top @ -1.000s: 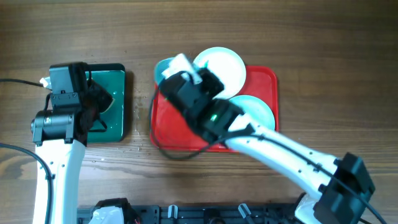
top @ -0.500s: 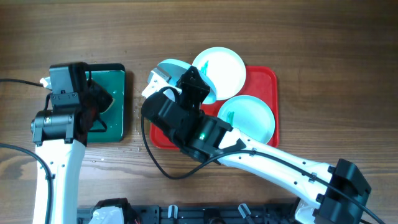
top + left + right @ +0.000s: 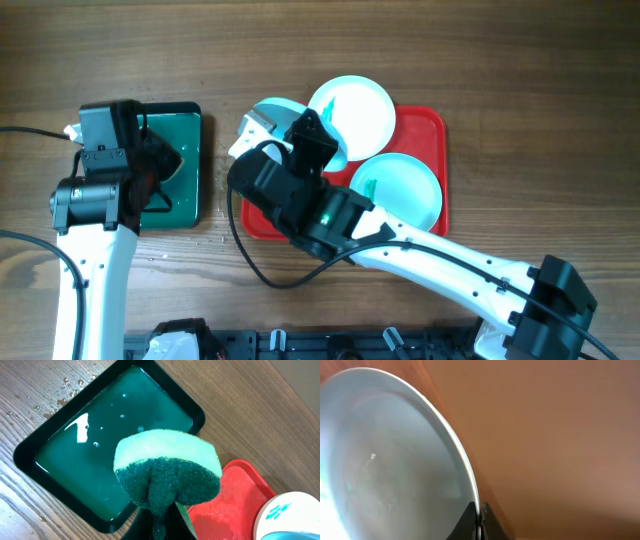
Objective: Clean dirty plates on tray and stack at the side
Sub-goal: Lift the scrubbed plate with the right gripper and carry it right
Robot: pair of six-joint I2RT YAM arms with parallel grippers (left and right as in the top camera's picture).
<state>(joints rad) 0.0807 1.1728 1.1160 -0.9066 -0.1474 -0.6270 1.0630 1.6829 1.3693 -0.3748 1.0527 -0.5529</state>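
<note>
The robot's right gripper has to take the plate past the red tray [image 3: 428,125] and down and then let it go, as the tray still lies below the gripper, and the bare wood is to the tray's right in the overhead view.
My right gripper [image 3: 480,516] is shut on the rim of a pale-blue plate [image 3: 385,460]. It holds that plate [image 3: 275,108] tilted over the upper-left edge of the red tray [image 3: 428,125], with the gripper [image 3: 258,135] at the plate's right rim. A white plate [image 3: 355,110] lies at the tray's back. Another pale plate [image 3: 408,188] with a teal smear lies at the tray's right. My left gripper [image 3: 160,522] is shut on a yellow-green sponge [image 3: 167,467], dark scrub side facing the camera, above the green tray.
A dark green tray [image 3: 45,467] holding water stands left of the red tray [image 3: 235,507], with drops on the wood beside it. From overhead the left arm [image 3: 100,195] covers part of the green tray [image 3: 188,125]. A smeared plate [image 3: 292,515] shows at the lower right of the left wrist view.
The right arm rose a little with the pale-blue plate, over the red tray's upper-left edge, then held still. The left arm has not moved.
</note>
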